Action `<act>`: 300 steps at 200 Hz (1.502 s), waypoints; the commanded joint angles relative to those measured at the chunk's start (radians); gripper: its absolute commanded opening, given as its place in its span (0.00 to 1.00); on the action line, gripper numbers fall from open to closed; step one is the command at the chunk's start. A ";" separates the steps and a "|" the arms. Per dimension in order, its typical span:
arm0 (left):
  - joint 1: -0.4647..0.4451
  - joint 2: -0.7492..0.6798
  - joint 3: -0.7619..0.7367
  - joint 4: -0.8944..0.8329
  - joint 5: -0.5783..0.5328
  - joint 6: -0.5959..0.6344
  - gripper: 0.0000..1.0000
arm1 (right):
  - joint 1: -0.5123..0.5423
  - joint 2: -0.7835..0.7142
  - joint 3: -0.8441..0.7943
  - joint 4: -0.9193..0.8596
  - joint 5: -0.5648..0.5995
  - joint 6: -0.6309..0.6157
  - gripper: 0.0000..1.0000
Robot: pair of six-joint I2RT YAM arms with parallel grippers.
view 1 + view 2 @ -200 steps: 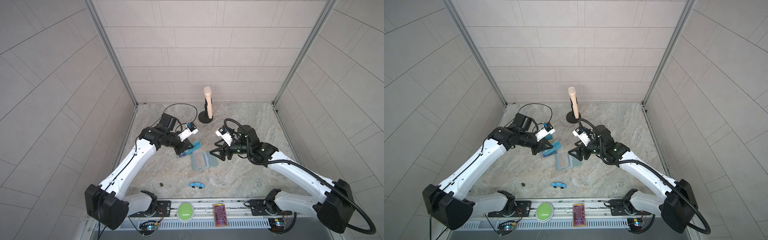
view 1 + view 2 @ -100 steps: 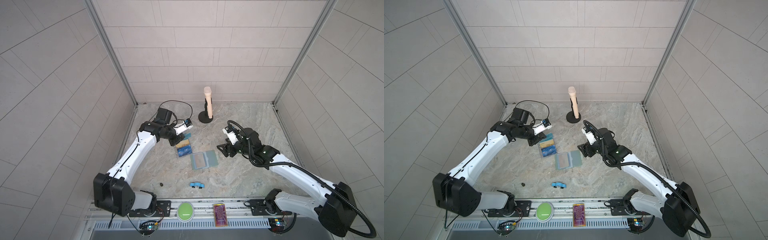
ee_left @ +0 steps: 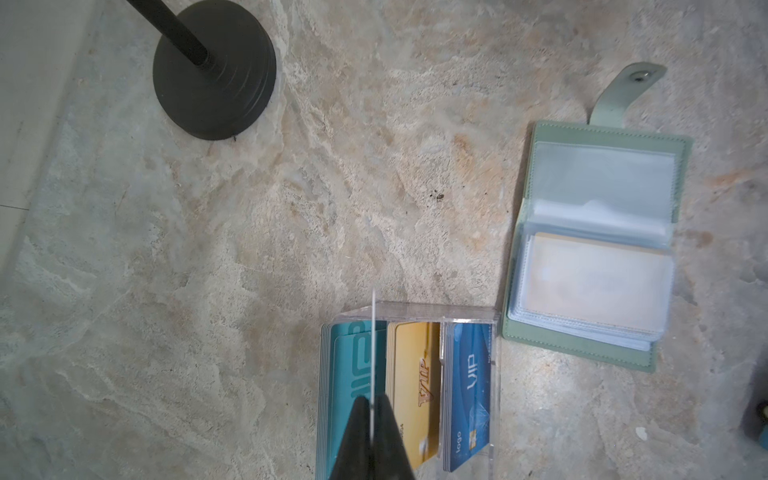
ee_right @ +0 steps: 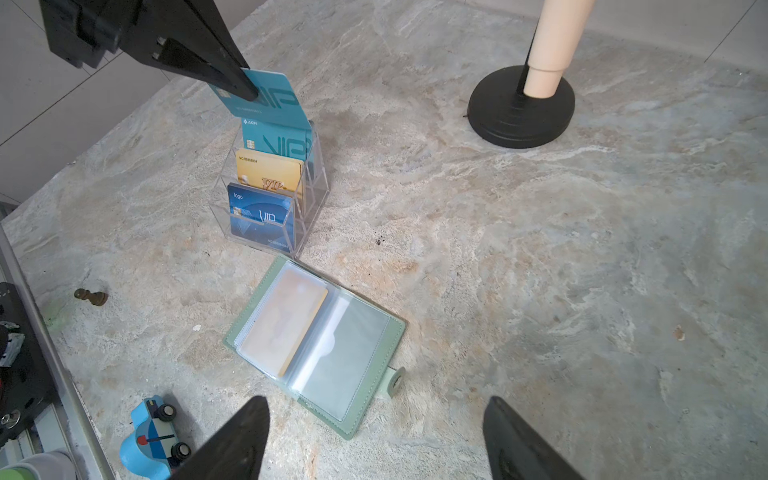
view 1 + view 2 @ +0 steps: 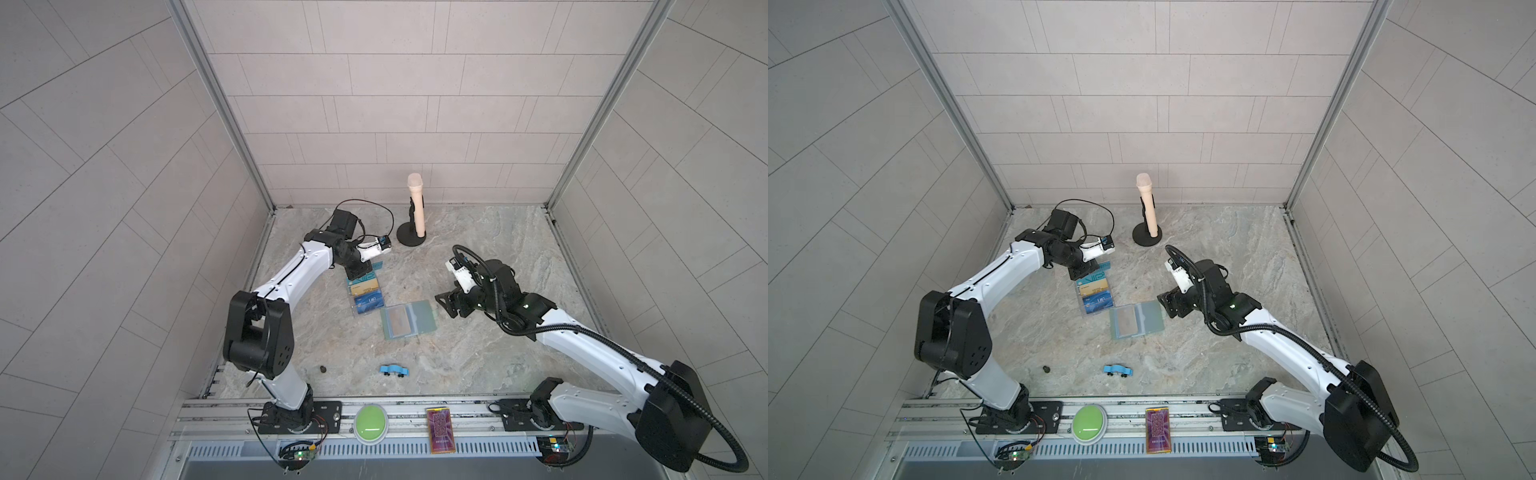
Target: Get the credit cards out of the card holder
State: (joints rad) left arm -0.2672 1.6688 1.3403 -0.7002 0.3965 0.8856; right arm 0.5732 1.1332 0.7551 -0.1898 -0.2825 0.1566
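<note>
My left gripper goes down toward the stand's back tier (image 3: 350, 384) next and lets go of the teal card inside, because matching teal cards already stand there.
The mint-green card holder (image 5: 409, 319) (image 5: 1136, 319) lies open and flat on the stone table, snap tab (image 4: 395, 380) out to one side. A tan card (image 3: 590, 282) (image 4: 284, 324) shows inside its clear sleeve. My left gripper (image 5: 356, 271) (image 3: 372, 409) is shut on a teal card (image 4: 270, 97) (image 5: 376, 266), held upright over the back tier of the clear acrylic stand (image 4: 309, 195) (image 5: 1095, 297). My right gripper (image 5: 444, 306) (image 4: 376, 401) is open and empty, low and just right of the holder, near the tab.
The stand holds teal, gold and blue printed cards. A beige microphone-shaped prop on a black round base (image 5: 411, 239) stands at the back. A blue toy car (image 5: 394, 370) and a small dark piece (image 5: 322, 368) lie near the front; a green button (image 5: 370, 422) sits on the rail.
My left gripper carried the teal card from beside the holder to the back left, over the acrylic stand. My right gripper drew back to the right of the holder and closed partway.
</note>
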 commanded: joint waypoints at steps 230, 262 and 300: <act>0.061 0.095 -0.079 0.021 -0.005 0.017 0.00 | -0.003 0.010 -0.028 0.035 0.026 -0.026 0.84; 0.066 0.094 -0.076 0.009 0.001 0.015 0.00 | -0.001 0.008 -0.030 0.034 0.028 -0.023 0.84; 0.067 0.104 -0.069 -0.004 0.005 0.012 0.02 | -0.002 0.008 -0.030 0.036 0.028 -0.021 0.84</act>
State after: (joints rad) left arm -0.2070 1.7573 1.2690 -0.6701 0.3923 0.8913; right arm 0.5732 1.1584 0.7307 -0.1673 -0.2665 0.1532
